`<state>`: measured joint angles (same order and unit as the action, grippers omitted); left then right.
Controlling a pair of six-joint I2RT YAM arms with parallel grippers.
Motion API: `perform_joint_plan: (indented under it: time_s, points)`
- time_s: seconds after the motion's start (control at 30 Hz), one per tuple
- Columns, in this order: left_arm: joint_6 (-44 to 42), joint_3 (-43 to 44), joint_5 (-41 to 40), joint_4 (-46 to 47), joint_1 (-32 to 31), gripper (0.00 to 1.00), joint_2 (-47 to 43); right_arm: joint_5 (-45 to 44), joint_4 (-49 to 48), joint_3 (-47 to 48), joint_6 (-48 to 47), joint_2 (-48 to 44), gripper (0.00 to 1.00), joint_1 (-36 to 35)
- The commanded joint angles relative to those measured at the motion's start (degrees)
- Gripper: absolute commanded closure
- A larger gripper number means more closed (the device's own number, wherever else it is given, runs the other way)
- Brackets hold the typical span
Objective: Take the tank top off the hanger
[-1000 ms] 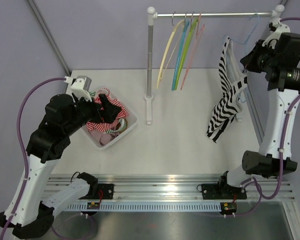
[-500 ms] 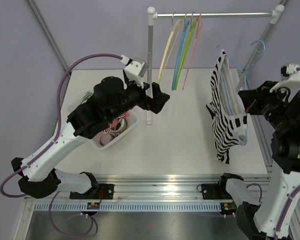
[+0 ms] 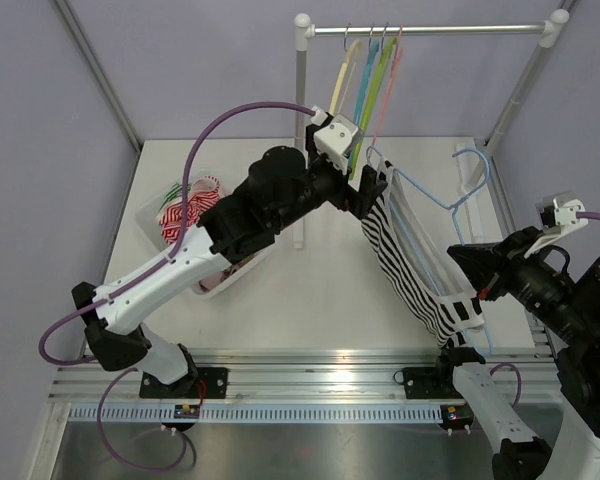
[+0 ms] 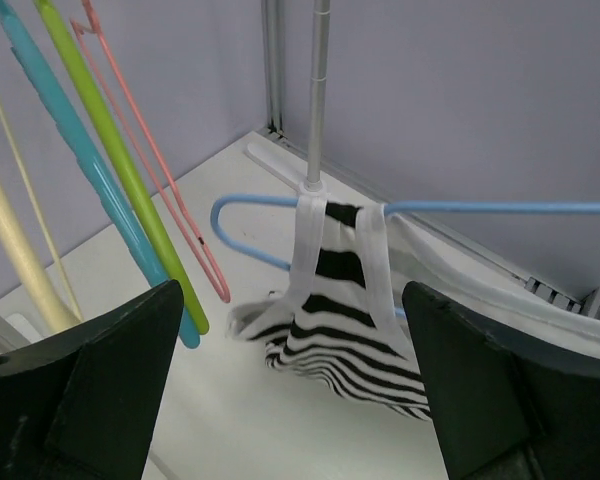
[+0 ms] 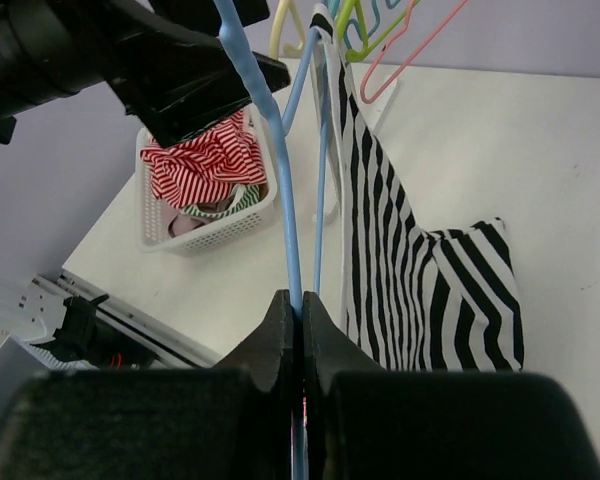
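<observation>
My left gripper should advance onto the tank top's fold [image 3: 382,167] [image 4: 330,230] over the hanger's end and close its fingers there, since the straps still loop over the hanger.
The black-and-white striped tank top [image 3: 412,262] hangs on a light blue hanger [image 3: 458,185] held slantwise above the table. My right gripper [image 3: 472,266] is shut on the hanger's wire, as the right wrist view shows [image 5: 300,312], with the tank top [image 5: 425,270] draped to its right. My left gripper [image 3: 367,193] is open at the tank top's upper strap end. In the left wrist view the gripper [image 4: 300,400] has its jaws wide apart and empty, with the tank top [image 4: 340,335] and its straps over the hanger [image 4: 480,208] just ahead.
A clothes rail [image 3: 430,30] at the back carries several coloured hangers [image 3: 365,85]; its post [image 3: 300,130] stands just behind my left arm. A white basket [image 3: 215,280] of clothes sits at the left, partly under the left arm.
My right gripper has brought the hanger and tank top from near the rail toward the front. My left arm has swung from the basket to the tank top's strap end.
</observation>
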<state>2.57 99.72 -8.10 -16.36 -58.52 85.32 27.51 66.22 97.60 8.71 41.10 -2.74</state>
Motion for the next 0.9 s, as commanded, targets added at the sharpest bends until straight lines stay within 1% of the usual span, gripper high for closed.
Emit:
perform_joint_plan:
  time_s: [0.0, 0.03, 0.13, 0.23, 0.27, 0.3, 0.37, 0.4, 0.47, 0.5, 0.57, 0.6, 0.7, 0.73, 0.77, 0.8, 0.87]
  points:
    - [-1.7, 2.1, -0.8, 5.9, -0.1, 0.08, 1.5, 0.3, -1.3, 0.7, -0.7, -0.3, 1.00, -1.6]
    - [-1.9, 2.2, -1.0, 5.8, -0.1, 0.12, 1.9, 0.1, -1.3, 0.8, -0.8, -0.5, 1.00, -1.8]
    - [-2.0, 3.1, -1.3, 5.6, 0.0, 0.15, 3.5, -0.3, -1.4, 1.4, -1.1, -0.8, 1.00, -3.1]
    - [-1.7, 3.1, -0.8, 5.4, -0.1, 0.34, 4.3, -3.1, -1.1, 1.5, -1.4, -0.6, 1.00, -4.2]
    - [-1.7, 3.0, -0.9, 5.4, -0.1, 0.44, 4.6, -3.8, -0.9, 1.6, -1.6, -0.5, 1.00, -4.5]
    - [-1.7, 2.8, -0.9, 5.6, -0.1, 0.51, 4.6, -4.3, -0.9, 1.6, -1.5, -0.5, 1.00, -4.6]
    - [-1.7, 2.6, -1.5, 5.6, -0.1, 0.62, 4.7, -4.5, -1.1, 1.5, -1.8, -0.6, 1.00, -4.8]
    - [-1.7, 2.7, -2.4, 5.2, 0.0, 0.74, 4.7, -5.0, -1.0, 1.5, -1.9, -0.7, 1.00, -4.9]
    - [-1.4, 2.5, -3.5, 4.0, -0.1, 0.81, 4.2, -6.1, -1.1, 0.8, -2.6, -0.6, 1.00, -5.6]
    - [-1.2, 1.9, -5.4, 3.8, -0.1, 0.90, 2.9, -7.0, -1.0, 0.5, -2.8, -0.4, 1.00, -6.0]
    - [-0.2, 0.2, -8.6, 3.6, -0.1, 0.97, 1.0, -7.1, -0.8, -0.2, -5.0, 0.0, 1.00, -7.1]
    - [0.4, -1.4, -14.3, 3.3, -0.1, 1.00, -1.2, -7.0, -0.9, -0.4, -5.8, 0.2, 1.00, -7.8]
    - [3.5, -3.4, -25.5, 0.1, 0.2, 1.00, -4.2, -6.1, -0.3, -0.5, -10.0, 0.6, 1.00, -12.1]
    - [6.6, -3.4, -31.5, -3.5, 1.6, 1.00, -5.8, -6.1, 0.3, 0.0, -11.6, 0.7, 1.00, -13.2]
    - [9.0, -3.2, -33.2, -5.8, 2.9, 1.00, -6.6, -6.0, 0.6, 0.1, -12.4, 0.9, 1.00, -15.7]
    - [13.6, -3.6, -33.5, -9.8, 6.3, 1.00, -8.2, -5.8, 0.8, 0.2, -13.9, 0.8, 1.00, -16.8]
    - [17.4, -4.8, -32.7, -12.5, 9.7, 1.00, -10.3, -5.3, 1.1, 0.3, -15.0, 0.6, 1.00, -18.7]
